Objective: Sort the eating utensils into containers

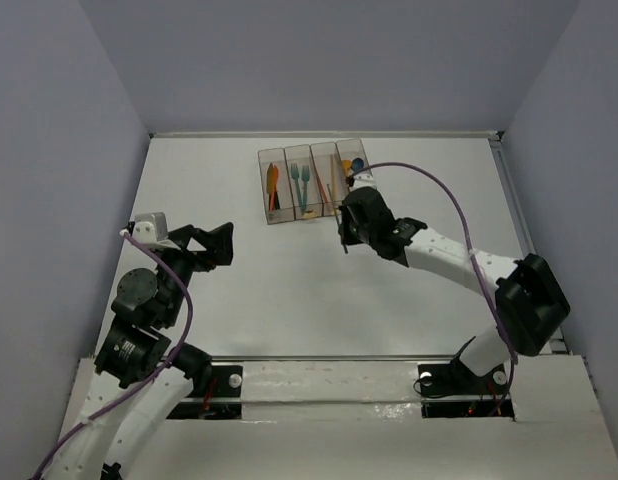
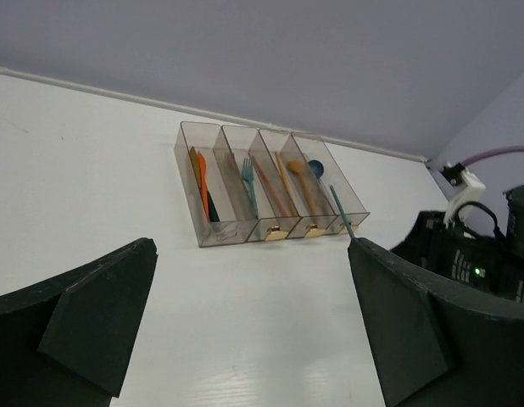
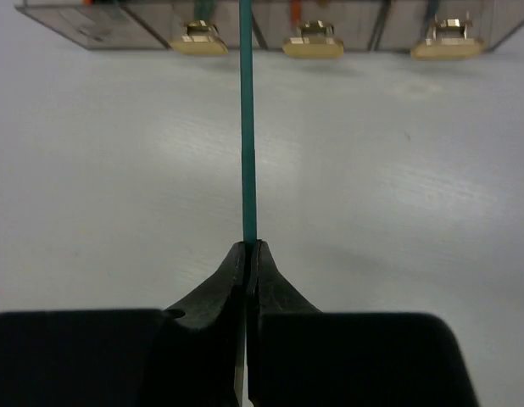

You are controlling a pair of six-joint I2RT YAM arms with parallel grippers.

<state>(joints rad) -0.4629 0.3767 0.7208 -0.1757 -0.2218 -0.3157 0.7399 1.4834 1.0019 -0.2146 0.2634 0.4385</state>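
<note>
The teal stick (image 3: 247, 127) should go beside its kind next. My right gripper needs to carry it outward past the bins' tagged ends, over the bin with tan and red sticks, and let go of it there.
Four joined translucent bins, the containers (image 1: 311, 182), stand at the back of the white table. In the left wrist view (image 2: 213, 231) they hold orange and dark utensils (image 2: 201, 191), a teal fork (image 2: 248, 182), tan and red sticks (image 2: 275, 186), and yellow and blue spoons (image 2: 311, 174). My right gripper (image 3: 248, 248) is shut on a thin teal stick (image 3: 247, 127) that points up toward the bins' tagged ends (image 3: 313, 47). It hovers just in front of the right-hand bins (image 1: 346, 218). The stick also shows in the left wrist view (image 2: 341, 212). My left gripper (image 2: 253, 250) is open and empty at the table's left (image 1: 221, 243).
A purple cable (image 1: 429, 180) arcs over the right arm (image 1: 459, 262) near the bins. Grey walls close the table at the back and sides, with a rail along the right edge (image 1: 511, 195).
</note>
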